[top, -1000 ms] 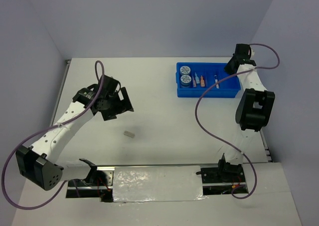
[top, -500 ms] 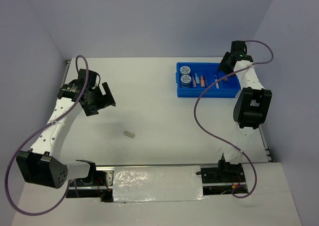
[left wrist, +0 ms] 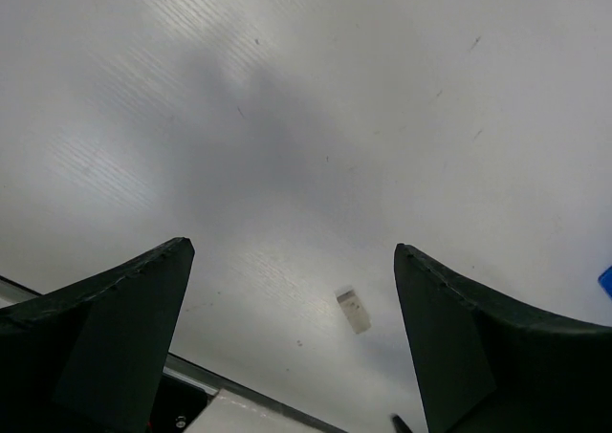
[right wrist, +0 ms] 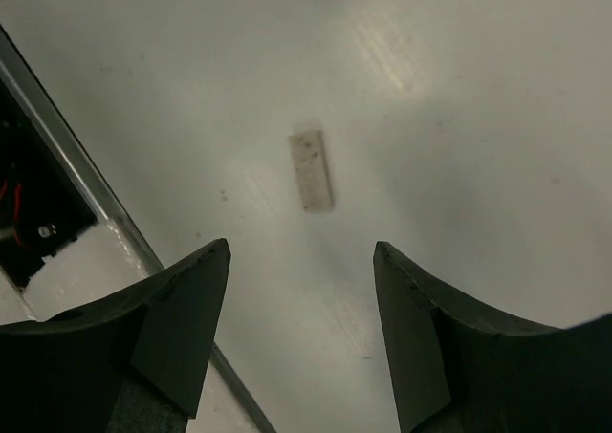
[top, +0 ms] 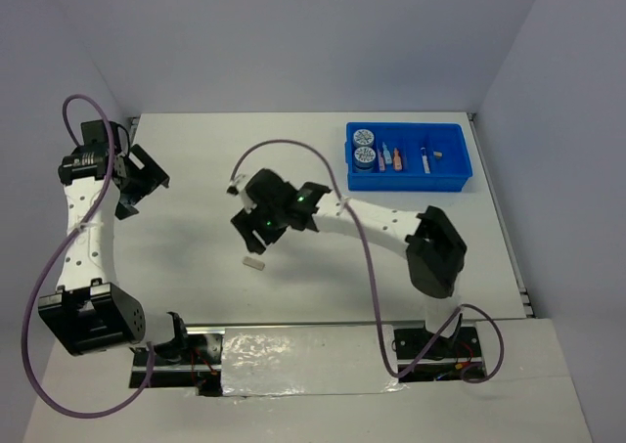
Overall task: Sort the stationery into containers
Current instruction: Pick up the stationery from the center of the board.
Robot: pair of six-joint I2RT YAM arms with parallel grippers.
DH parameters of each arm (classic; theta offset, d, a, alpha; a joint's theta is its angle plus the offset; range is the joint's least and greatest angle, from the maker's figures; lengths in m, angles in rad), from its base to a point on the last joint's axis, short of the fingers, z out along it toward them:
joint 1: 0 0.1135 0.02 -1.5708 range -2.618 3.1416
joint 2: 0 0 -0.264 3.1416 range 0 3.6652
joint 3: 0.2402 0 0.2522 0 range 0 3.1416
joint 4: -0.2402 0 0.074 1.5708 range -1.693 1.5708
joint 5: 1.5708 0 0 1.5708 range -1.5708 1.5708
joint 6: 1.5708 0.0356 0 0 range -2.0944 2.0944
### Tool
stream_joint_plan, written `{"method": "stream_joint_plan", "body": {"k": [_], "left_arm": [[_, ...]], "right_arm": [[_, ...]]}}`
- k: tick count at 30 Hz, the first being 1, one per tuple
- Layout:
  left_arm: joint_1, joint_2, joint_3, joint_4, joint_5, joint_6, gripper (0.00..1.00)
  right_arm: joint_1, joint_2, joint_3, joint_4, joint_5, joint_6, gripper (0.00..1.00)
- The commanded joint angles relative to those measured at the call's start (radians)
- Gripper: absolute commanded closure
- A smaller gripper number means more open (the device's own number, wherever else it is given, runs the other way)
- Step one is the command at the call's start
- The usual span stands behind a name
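Observation:
The middle of the beige bar (right wrist: 312,171) is below the open fingers, so the robot's right gripper should come down over it next, with one finger beside each long side.
One beige bar (top: 254,263) lies alone on the white table near the front edge. My right gripper (top: 252,230) hovers just above and behind it, open and empty; in the right wrist view the bar (right wrist: 312,170) lies ahead of the right gripper (right wrist: 301,248). My left gripper (top: 147,187) is open at the far left, and from the left gripper (left wrist: 292,249) the bar (left wrist: 353,311) looks small and distant. The blue tray (top: 409,183) at the back right holds two patterned rolls (top: 364,146), short coloured bars (top: 391,156), a marker (top: 424,159) and a tan block (top: 440,155).
The table's metal front rail (right wrist: 86,180) runs close beside the bar. A purple cable (top: 293,150) arches over my right arm. A blue corner of the tray (left wrist: 606,280) shows at the right edge of the left wrist view.
My right arm has swung from the tray to the middle of the table above the beige bar, its jaws opening. My left arm has drawn back to the far left.

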Motion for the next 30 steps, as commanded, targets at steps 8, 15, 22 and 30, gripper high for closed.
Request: {"method": "stream_joint_plan", "body": {"k": [8,15,22,30], "left_arm": [[0.001,-0.122,-0.113,0.030,0.109,0.028,0.01],[0.001,-0.179,-0.153,0.030,0.105,0.025,0.01],[0.001,-0.192,-0.170,0.032,0.105,0.033,0.01],[-0.013,-0.156,-0.199,0.084,0.255,0.089,0.01]], "right_arm": [[0.128,0.241,0.109,-0.051,0.144,-0.034,0.32],[0.131,0.371,0.193,-0.066,0.122,-0.056,0.39],[0.154,0.422,0.201,-0.071,0.137,-0.045,0.66],[-0.166,0.088,0.017,0.018,0.182,0.114,0.89]]}}
